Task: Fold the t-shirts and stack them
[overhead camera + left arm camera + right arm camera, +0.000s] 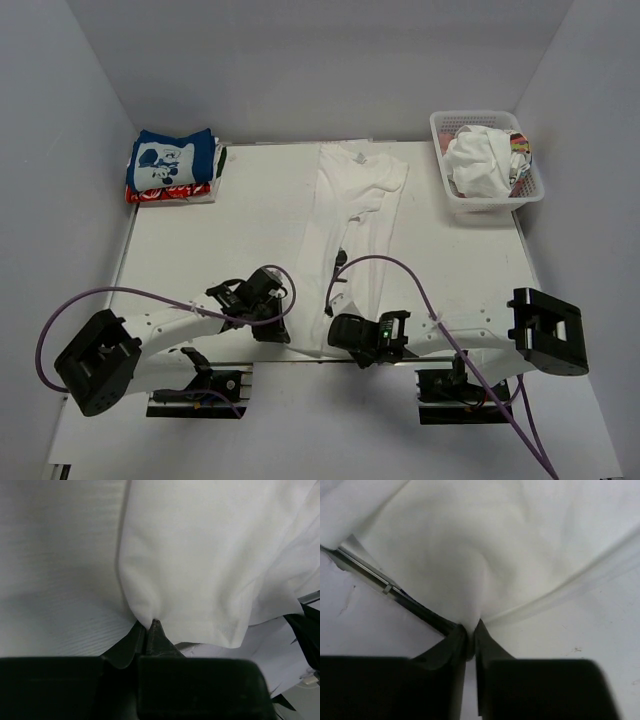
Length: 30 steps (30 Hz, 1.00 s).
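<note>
My left gripper holds the hem corner of the white t-shirt, which still lies long. Next it will lift, carry the corner outward and bring it down onto the shirt's far half [321,204] to release it.
A large white t-shirt [357,210] with a dark print lies folded lengthwise down the middle of the table, collar at the far end. My left gripper [281,331] is shut on its near left hem corner [150,615], the cloth bunched at the fingertips. My right gripper [337,336] pinches the near right part of the same shirt [470,580], with cloth drawn between its fingers [487,642]. At the far left a folded blue t-shirt with white print [170,160] rests on a folded red patterned one [165,193].
A white basket [441,135] at the far right holds crumpled white cloth [478,160] and a tee with colourful print [520,148]. Purple cables loop from both arms over the near table. The table's near edge runs just behind both grippers.
</note>
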Tool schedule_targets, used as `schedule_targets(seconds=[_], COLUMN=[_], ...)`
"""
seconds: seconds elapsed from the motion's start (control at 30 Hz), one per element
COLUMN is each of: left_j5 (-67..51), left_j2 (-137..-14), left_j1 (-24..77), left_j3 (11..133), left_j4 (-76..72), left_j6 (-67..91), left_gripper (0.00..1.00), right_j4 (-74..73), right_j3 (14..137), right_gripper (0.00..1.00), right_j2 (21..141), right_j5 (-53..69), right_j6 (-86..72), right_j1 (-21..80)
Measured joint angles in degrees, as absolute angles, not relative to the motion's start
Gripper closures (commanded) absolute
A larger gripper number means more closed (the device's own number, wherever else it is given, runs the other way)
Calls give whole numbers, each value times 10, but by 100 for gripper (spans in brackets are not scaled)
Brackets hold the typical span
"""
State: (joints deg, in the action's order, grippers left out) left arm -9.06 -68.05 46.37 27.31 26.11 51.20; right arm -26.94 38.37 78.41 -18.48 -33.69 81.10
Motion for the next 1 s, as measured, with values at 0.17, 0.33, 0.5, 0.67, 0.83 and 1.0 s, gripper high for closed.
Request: schedule_targets(seconds=[0.17,0.33,0.5,0.67,0.83,1.0], left_j5=[-92,-58,-25,17,79,115], left_j2=[-673,-682,-689,-755,-841,-951], left_j1=[464,465,460,458,450,422], left_j3=[277,345,415,497,610,764], left_j4=[290,338,343,351,368,403], left_j6=[525,529,534,535,527,510], left_gripper=[100,100,100,100,100,100], right_j4=[-281,-314,-335,-324,-258,-196], right_j3=[397,423,438,438,438,449], right_gripper=[97,90,98,100,100,100], right_j2=[797,797,767,738,728,736], right_j5=[-223,-284,-352,-403,-420,-413], right_j6=[-366,-418,-465,-464,-397,-320], right_j1=[818,817,798,749,668,585])
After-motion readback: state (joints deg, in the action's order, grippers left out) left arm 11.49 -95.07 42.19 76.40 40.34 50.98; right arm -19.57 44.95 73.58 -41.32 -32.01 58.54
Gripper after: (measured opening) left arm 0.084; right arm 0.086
